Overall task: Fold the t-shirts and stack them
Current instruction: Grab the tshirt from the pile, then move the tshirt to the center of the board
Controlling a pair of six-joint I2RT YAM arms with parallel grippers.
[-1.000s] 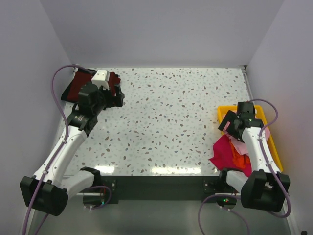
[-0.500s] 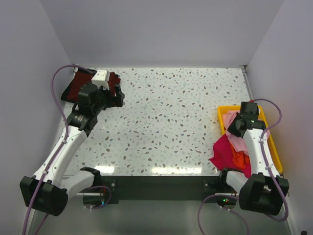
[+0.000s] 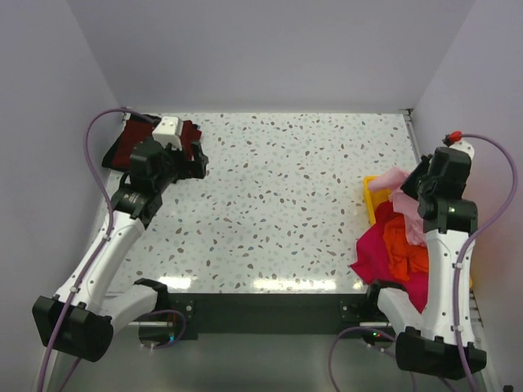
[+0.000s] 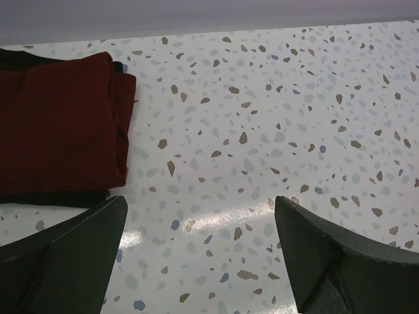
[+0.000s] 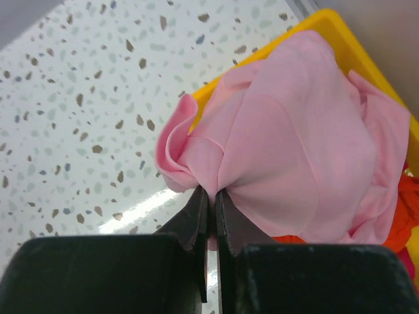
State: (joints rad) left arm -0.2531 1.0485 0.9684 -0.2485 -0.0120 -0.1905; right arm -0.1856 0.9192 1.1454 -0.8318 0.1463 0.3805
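The bare middle of the table is to the left in the top view. Next, I should lift the pink t-shirt [image 3: 397, 181] with my right gripper, swing it there, lower it and release it.
My right gripper [image 5: 211, 191] is shut on a bunched fold of the pale pink t-shirt [image 5: 294, 150] and holds it above the yellow tray [image 5: 308, 26]. From above, the pink t-shirt [image 3: 397, 181] hangs from the right gripper [image 3: 413, 191] over the heap of the orange t-shirt [image 3: 404, 249] and the magenta t-shirt [image 3: 374, 249]. At the far left, a folded dark maroon t-shirt [image 4: 59, 124] lies on a folded black one [image 4: 52, 196]. My left gripper [image 4: 200, 203] hovers open just right of that stack [image 3: 131, 145], with only bare table between its fingers.
The yellow tray [image 3: 369, 196] sits at the table's right edge, with magenta cloth spilling over its near left side. White walls close in the table on the left, back and right. A purple cable loops from each arm.
My right gripper has shut on the pink t-shirt in the tray and risen, pulling it up and away from the heap. The left arm has not moved.
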